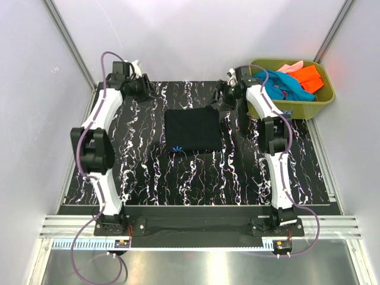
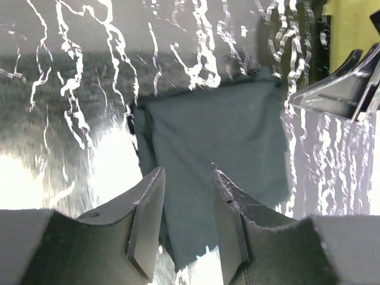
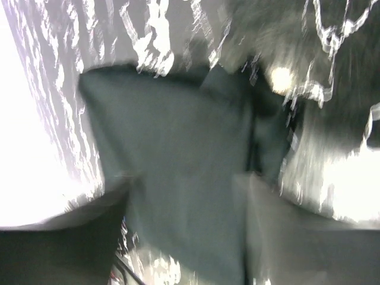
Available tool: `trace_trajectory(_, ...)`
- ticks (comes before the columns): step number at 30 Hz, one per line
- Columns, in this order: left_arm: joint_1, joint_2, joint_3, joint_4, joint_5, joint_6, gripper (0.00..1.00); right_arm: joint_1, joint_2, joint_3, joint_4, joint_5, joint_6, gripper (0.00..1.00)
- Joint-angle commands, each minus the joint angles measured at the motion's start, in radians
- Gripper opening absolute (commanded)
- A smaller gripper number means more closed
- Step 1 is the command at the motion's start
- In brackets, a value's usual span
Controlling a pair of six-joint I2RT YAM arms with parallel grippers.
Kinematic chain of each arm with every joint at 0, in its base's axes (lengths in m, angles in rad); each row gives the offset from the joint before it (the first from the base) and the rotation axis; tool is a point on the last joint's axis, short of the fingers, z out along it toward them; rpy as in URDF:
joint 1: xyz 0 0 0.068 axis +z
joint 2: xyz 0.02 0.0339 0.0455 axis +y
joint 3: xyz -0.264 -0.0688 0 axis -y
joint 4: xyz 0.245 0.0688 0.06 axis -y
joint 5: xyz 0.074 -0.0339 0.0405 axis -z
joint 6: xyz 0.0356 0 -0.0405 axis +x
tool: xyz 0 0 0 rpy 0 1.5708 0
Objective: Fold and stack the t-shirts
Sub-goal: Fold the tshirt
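Note:
I need to lower my open left gripper back onto the black t-shirt's side edge near the far corner next, as a layered fold runs there.
A black t-shirt lies folded into a flat rectangle in the middle of the marbled table. In the left wrist view, the black t-shirt lies on the table beyond my left gripper, which is open and holds nothing. My left gripper hovers off the cloth's far left corner. My right gripper is by the far right corner. In the blurred right wrist view my right gripper is open above the black t-shirt. Teal, orange and pink t-shirts lie crumpled in the tub.
The olive-green tub stands at the back right corner, just right of my right arm. White walls and metal frame posts close in the table at the back and sides. A rail runs along the near edge by the arm bases.

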Motion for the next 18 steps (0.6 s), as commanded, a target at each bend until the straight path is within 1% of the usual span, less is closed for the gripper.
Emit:
trace_trajectory(1,-0.003,-0.076,-0.180,0.008,-0.021,0.034,0.43,0.025,-0.259,-0.033,-0.113,0.046,-0.032,0.99)
trace_trajectory(2,-0.009,-0.085,-0.211,0.019,-0.020,0.037,0.43,0.033,-0.294,-0.091,-0.142,0.049,-0.033,1.00)
trace_trajectory(3,-0.012,-0.090,-0.249,0.022,-0.006,0.043,0.45,0.039,-0.373,-0.131,-0.150,0.042,-0.036,1.00)
trace_trajectory(4,-0.014,-0.090,-0.264,0.022,-0.003,0.052,0.61,0.045,-0.418,-0.175,-0.155,0.037,-0.045,1.00)
trace_trajectory(5,-0.018,-0.088,-0.274,0.021,-0.001,0.060,0.99,0.062,-0.469,-0.267,-0.162,0.040,-0.051,1.00)
trace_trajectory(6,-0.020,-0.087,-0.284,0.022,-0.001,0.067,0.99,0.069,-0.568,-0.313,-0.166,0.051,-0.057,1.00)
trace_trajectory(7,-0.023,-0.088,-0.296,0.025,-0.009,0.081,0.99,0.077,-0.619,-0.358,-0.169,0.063,-0.072,1.00)
trace_trajectory(8,-0.030,-0.091,-0.303,0.031,-0.039,0.086,0.99,0.095,-0.718,-0.446,-0.172,0.068,-0.077,1.00)
trace_trajectory(10,-0.038,-0.093,-0.316,0.050,-0.053,0.099,0.99,0.106,-0.811,-0.531,-0.181,0.077,-0.094,1.00)
trace_trajectory(11,-0.049,-0.085,-0.313,0.050,-0.079,0.101,0.99,0.108,-0.854,-0.610,-0.187,0.078,-0.098,1.00)
trace_trajectory(12,-0.055,-0.076,-0.301,0.050,-0.092,0.104,0.99,0.108,-0.936,-0.654,-0.187,0.080,-0.098,1.00)
trace_trajectory(13,-0.061,-0.064,-0.293,0.044,-0.098,0.104,0.99,0.108,-0.975,-0.692,-0.187,0.077,-0.103,1.00)
trace_trajectory(14,-0.073,-0.038,-0.287,0.048,-0.112,0.100,0.99,0.108,-1.047,-0.762,-0.192,0.083,-0.108,1.00)
trace_trajectory(18,-0.106,0.036,-0.262,0.082,-0.136,0.084,0.99,0.108,-1.197,-0.915,-0.204,0.126,-0.121,1.00)
